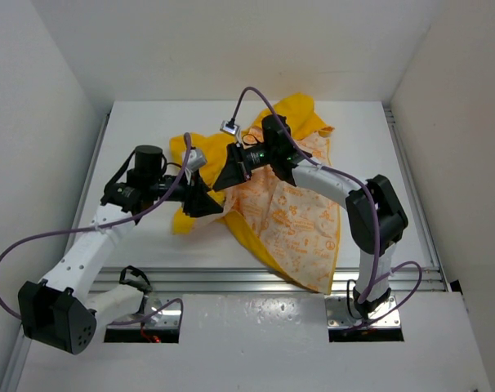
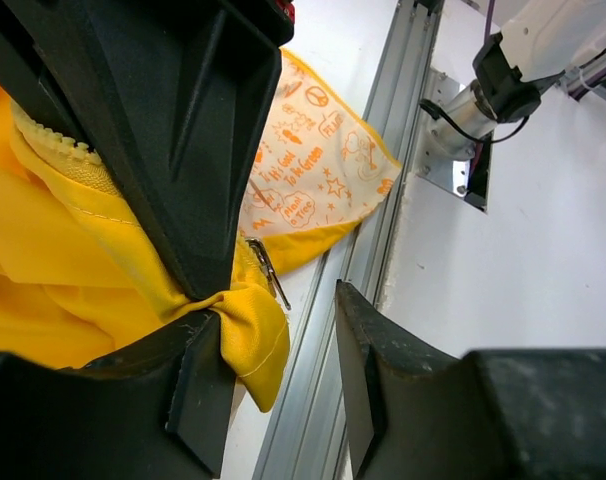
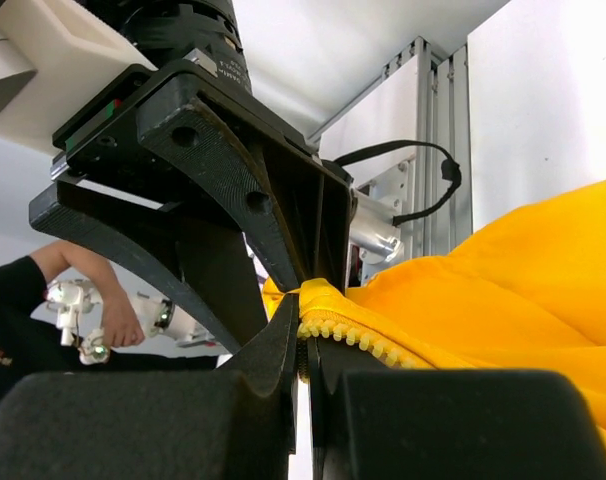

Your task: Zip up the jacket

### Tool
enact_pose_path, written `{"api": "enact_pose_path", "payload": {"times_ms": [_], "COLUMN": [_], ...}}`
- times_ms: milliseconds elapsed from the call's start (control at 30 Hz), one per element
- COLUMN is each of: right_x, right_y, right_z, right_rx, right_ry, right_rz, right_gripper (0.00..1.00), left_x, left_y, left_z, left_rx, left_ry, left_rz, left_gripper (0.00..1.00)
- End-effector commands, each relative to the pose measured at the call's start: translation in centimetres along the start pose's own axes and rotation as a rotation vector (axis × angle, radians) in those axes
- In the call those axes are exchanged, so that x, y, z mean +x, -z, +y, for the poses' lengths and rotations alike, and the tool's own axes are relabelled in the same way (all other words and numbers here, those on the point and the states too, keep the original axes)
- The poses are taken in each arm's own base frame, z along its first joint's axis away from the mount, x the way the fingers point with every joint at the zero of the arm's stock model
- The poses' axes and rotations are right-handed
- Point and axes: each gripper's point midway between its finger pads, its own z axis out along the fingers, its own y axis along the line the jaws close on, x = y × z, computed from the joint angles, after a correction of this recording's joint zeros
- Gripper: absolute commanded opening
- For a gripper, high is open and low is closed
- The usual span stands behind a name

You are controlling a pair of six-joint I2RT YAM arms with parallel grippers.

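My open left gripper has the yellow fabric corner (image 1: pixel 218 198) (image 2: pixel 256 338) hanging against just one finger, so it will shift left in the wrist view and close on that corner.
The yellow jacket (image 1: pixel 301 110) lies open in the middle of the table, its white orange-printed lining (image 1: pixel 301 216) facing up. My right gripper (image 1: pixel 225 178) is shut on the jacket's zipper edge; the teeth (image 3: pixel 383 345) run out of its shut jaws (image 3: pixel 305 340). My left gripper (image 1: pixel 200 200) meets it tip to tip and is open (image 2: pixel 280 310). A yellow fabric corner (image 2: pixel 253 340) hangs against its left finger (image 2: pixel 188 400). A metal zipper pull (image 2: pixel 268 272) dangles just above that corner. Zipper teeth (image 2: pixel 53 140) also show there.
An aluminium rail (image 1: pixel 272 278) runs along the table's near edge, close under the jacket's hem; it also shows in the left wrist view (image 2: pixel 328 330). White walls enclose the table on three sides. A person's forearm (image 3: pixel 93 300) shows in the background of the right wrist view.
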Motion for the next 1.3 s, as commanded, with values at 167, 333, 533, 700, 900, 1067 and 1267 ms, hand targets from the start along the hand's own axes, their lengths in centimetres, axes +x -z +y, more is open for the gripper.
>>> {"api": "enact_pose_path", "payload": {"times_ms": [167,333,533,700,900,1067,1267], "right_x": [-0.5,0.2,1.6,1.8,2.3,2.6,3.0], "right_y": [-1.5,-1.6,-1.8,-1.9,-2.3,-2.5,-2.8], "right_z": [3.2,3.7,3.6,3.5,3.4,3.6,3.8], "right_rx": [-0.04,-0.043,-0.02,-0.002,0.003,-0.004,-0.018], "right_ry": [0.157,0.198,0.233,0.248,0.234,0.232,0.228], "right_rz": [0.015,0.045,0.086,0.095,0.105,0.113,0.125], "right_gripper": [0.0,0.0,0.0,0.0,0.0,0.0,0.0], "left_x": [-4.0,-3.9,-4.1,-4.2,-4.0,-4.4,-4.5], "left_y": [0.6,0.4,0.3,0.3,0.1,0.1,0.0], "left_z": [0.5,0.7,0.5,0.7,1.3,1.8,2.1], "left_rx": [0.001,0.013,0.031,0.032,0.005,-0.018,-0.03], "left_ry": [-0.107,-0.1,-0.1,-0.102,-0.093,-0.109,-0.1], "left_rz": [-0.08,-0.071,-0.074,-0.069,-0.061,-0.074,-0.081], "left_gripper": [0.4,0.32,0.33,0.36,0.36,0.28,0.26]}}
